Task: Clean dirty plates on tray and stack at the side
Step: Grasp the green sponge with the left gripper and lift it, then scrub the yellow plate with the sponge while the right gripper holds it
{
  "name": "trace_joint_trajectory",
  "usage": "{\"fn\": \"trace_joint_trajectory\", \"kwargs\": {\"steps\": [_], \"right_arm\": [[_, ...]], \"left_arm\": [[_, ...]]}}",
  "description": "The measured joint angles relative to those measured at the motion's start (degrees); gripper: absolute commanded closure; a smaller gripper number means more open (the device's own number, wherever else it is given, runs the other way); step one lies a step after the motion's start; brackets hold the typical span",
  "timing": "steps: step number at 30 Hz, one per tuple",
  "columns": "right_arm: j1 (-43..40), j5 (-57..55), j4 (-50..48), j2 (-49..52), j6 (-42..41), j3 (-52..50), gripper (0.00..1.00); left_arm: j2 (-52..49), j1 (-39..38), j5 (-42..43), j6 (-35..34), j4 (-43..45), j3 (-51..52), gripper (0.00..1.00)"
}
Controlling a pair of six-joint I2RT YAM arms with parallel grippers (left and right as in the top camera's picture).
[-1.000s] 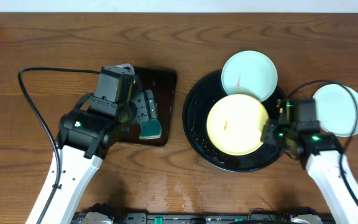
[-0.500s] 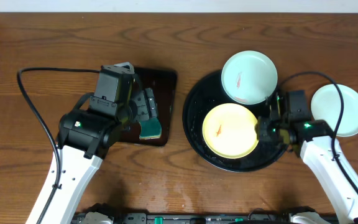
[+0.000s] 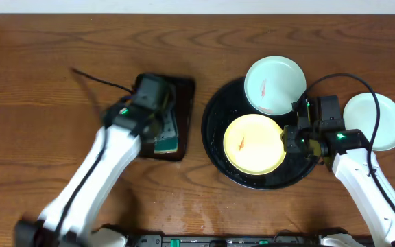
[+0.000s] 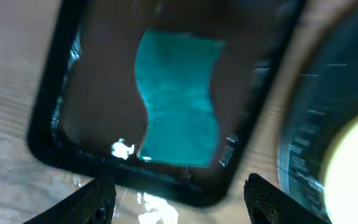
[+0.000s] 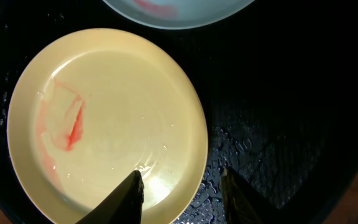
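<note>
My right gripper comes down onto the pale yellow plate's rim beside the wet tray bottom next, since its open fingers already straddle that rim.
The pale yellow plate [image 3: 254, 143] with a red smear lies in the round black tray [image 3: 214, 123]. It fills about the left half of the right wrist view [image 5: 104, 118]. My right gripper [image 3: 290, 140] is open at the plate's right edge; in the wrist view [image 5: 180, 186] one finger is over the plate and the other over the wet tray [image 5: 278, 124], with the rim between them. A mint plate [image 3: 274, 84] with a red smear rests on the tray's far rim. Another mint plate [image 3: 374, 121] sits on the table at right. My left gripper [image 3: 163, 127] is open and empty above a teal sponge [image 4: 176, 99].
The sponge [image 3: 166, 143] lies in a small rectangular dark tray [image 3: 184, 89] left of the round tray; its rim shows in the left wrist view [image 4: 48, 137]. Cables run from both arms over the table. The wooden table extends left and to the back.
The yellow plate slid left and a little nearer within the tray with my right gripper at its edge. My left arm swung, and its gripper came down over the sponge tray.
</note>
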State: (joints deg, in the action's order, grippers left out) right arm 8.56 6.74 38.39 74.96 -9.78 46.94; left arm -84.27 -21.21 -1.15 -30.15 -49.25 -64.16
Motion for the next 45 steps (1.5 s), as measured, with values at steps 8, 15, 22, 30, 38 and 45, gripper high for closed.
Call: {"fn": "trace_joint_trajectory", "kwargs": {"steps": [8,15,22,30,38,45], "right_arm": [[0.00,0.11,0.22,0.00,0.00,0.00,0.62],[0.00,0.81,0.26,0.00,0.00,0.00,0.63],[0.00,1.20,0.83,0.00,0.00,0.00,0.64],[-0.02,-3.21,0.55,0.02,-2.64,-0.52,0.69],[-0.02,-2.62,-9.94,6.86,-2.86,-5.31,0.69],[-0.11,1.09,-13.70,14.71,-2.14,-5.66,0.99]], "left_arm": [[-16.48,0.11,-0.76,-4.37,8.96,0.79,0.50],[-21.84,0.09,-1.46,-4.55,11.78,0.50,0.78],[-22.49,0.46,-3.02,-4.94,10.71,0.17,0.92],[-18.14,0.48,-0.46,-2.84,7.02,-0.11,0.93],[-1.44,0.37,3.72,3.65,5.75,-0.33,0.93],[2.05,-2.25,7.13,5.18,6.21,-0.37,0.92]]}}
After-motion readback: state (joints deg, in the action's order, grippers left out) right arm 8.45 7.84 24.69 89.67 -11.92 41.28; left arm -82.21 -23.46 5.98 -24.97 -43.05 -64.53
